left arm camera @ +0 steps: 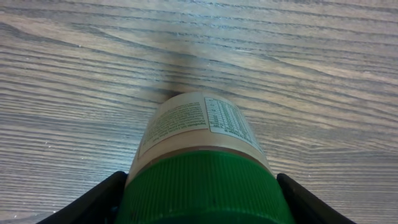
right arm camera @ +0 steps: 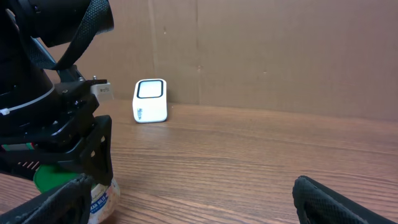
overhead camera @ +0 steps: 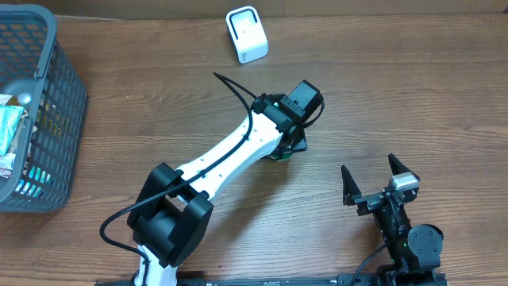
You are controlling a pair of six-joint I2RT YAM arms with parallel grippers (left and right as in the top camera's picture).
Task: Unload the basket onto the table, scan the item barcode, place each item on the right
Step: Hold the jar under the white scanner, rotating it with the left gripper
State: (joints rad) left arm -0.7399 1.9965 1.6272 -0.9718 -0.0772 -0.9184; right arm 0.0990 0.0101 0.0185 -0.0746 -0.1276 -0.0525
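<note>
My left gripper should next lower the jar (overhead camera: 287, 151) a little onto the shadowed wood below and let go of the lid, since the jar's base is already near the wood.
The item is a jar (left arm camera: 198, 127) with a ribbed green lid (left arm camera: 202, 186) and a cream printed label. My left gripper (left arm camera: 199, 193) is shut on it, one black finger pressed to each side of the lid. From overhead the jar (overhead camera: 287, 151) is almost hidden under that gripper (overhead camera: 295, 137) at mid-table. In the right wrist view the jar's base (right arm camera: 99, 198) sits at or just above the wood. The white barcode scanner (overhead camera: 247, 34) stands at the far edge, also visible as the scanner (right arm camera: 151, 101) in the right wrist view. My right gripper (overhead camera: 379, 181) is open and empty near the front right.
A grey mesh basket (overhead camera: 57, 49) with several packaged goods stands at the far left edge. A brown cardboard wall (right arm camera: 280, 50) backs the table behind the scanner. The left arm (overhead camera: 230, 155) stretches diagonally across the middle.
</note>
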